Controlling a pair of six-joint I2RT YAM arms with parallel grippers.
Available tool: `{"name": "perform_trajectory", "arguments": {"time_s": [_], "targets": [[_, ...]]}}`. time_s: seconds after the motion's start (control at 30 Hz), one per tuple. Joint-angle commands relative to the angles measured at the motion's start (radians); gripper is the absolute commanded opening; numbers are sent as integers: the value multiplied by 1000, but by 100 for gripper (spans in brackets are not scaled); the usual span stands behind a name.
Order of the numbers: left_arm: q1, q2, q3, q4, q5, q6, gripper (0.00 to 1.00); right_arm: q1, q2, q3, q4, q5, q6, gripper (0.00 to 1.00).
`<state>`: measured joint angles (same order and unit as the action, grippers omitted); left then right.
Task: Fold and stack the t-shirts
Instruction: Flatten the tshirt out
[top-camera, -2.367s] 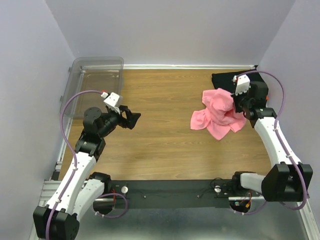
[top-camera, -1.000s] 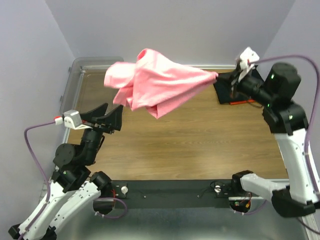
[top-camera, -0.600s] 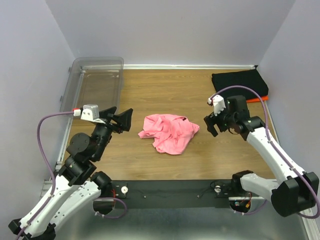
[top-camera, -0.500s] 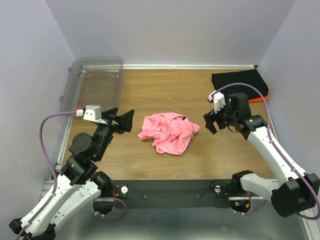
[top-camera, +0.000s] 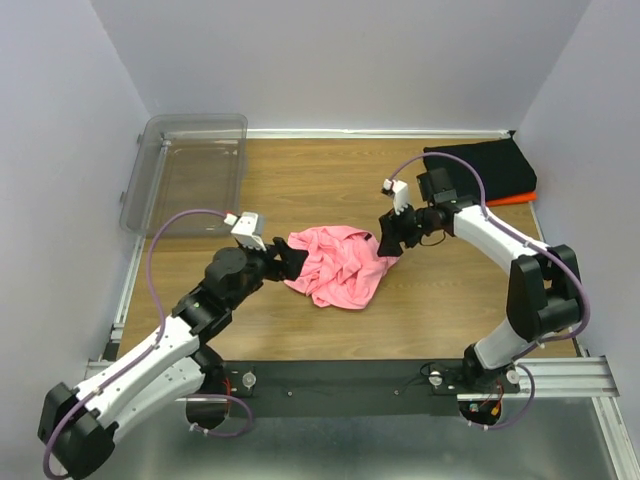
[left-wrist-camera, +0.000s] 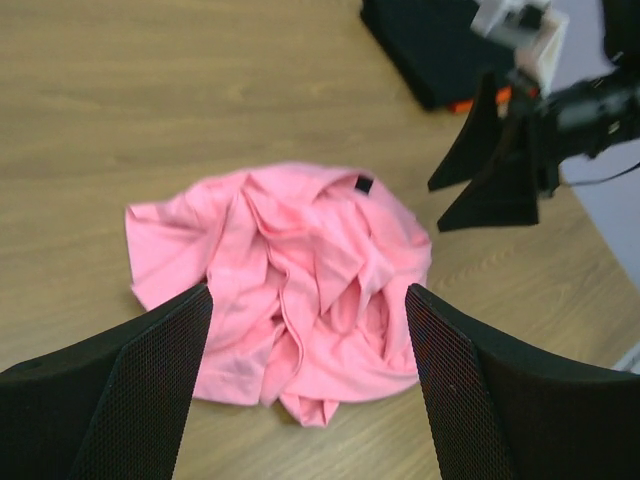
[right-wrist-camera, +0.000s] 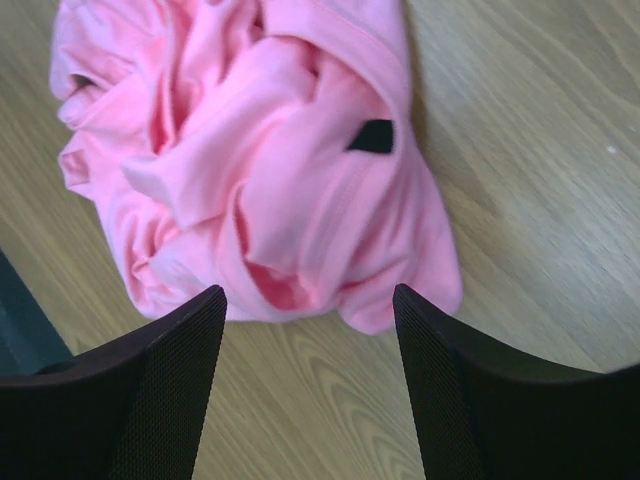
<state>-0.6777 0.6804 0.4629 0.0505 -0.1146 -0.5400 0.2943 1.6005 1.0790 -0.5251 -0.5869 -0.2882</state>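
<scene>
The pink heap's middle fold (top-camera: 345, 259) (left-wrist-camera: 332, 252) is below my left gripper and to its right in the top view, so my left gripper will move down and across onto it next.
A crumpled pink t-shirt (top-camera: 337, 266) lies in a heap at the middle of the table, its dark neck label (right-wrist-camera: 373, 135) facing up. My left gripper (top-camera: 290, 262) is at the heap's left edge, open, with the pink cloth (left-wrist-camera: 290, 270) below and ahead of its wide-spread fingers (left-wrist-camera: 120, 390). At the heap's right edge my right gripper (top-camera: 390, 236) is open too, over the pink cloth (right-wrist-camera: 270, 150); nothing sits between its fingers (right-wrist-camera: 160, 390). A folded black t-shirt (top-camera: 480, 170) rests on an orange one (top-camera: 516, 198) at the back right.
A clear plastic bin (top-camera: 190, 168) stands at the back left corner. The side walls close in the table on left, right and back. In the left wrist view my right gripper (left-wrist-camera: 490, 165) shows beyond the heap, with the black t-shirt (left-wrist-camera: 430, 45) behind it.
The right gripper swung the pink t-shirt through the air and let it go at the table's middle. Both grippers have since moved in to the heap's two sides.
</scene>
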Motion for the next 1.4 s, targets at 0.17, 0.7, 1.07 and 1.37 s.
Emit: {"name": "perform_trajectory", "arguments": {"time_s": [0.17, 0.7, 1.07, 1.37], "targets": [[-5, 393, 17, 259, 164, -143, 79, 101, 62, -5, 19, -39, 4, 72], [-62, 942, 302, 311, 122, -121, 66, 118, 68, -27, 19, 7, 3, 45], [-60, 836, 304, 275, 92, -97, 0, 117, -69, -13, 10, 94, -3, 1], [85, 331, 352, 68, -13, 14, 0, -49, -372, 41, 7, 255, -15, 1]]}}
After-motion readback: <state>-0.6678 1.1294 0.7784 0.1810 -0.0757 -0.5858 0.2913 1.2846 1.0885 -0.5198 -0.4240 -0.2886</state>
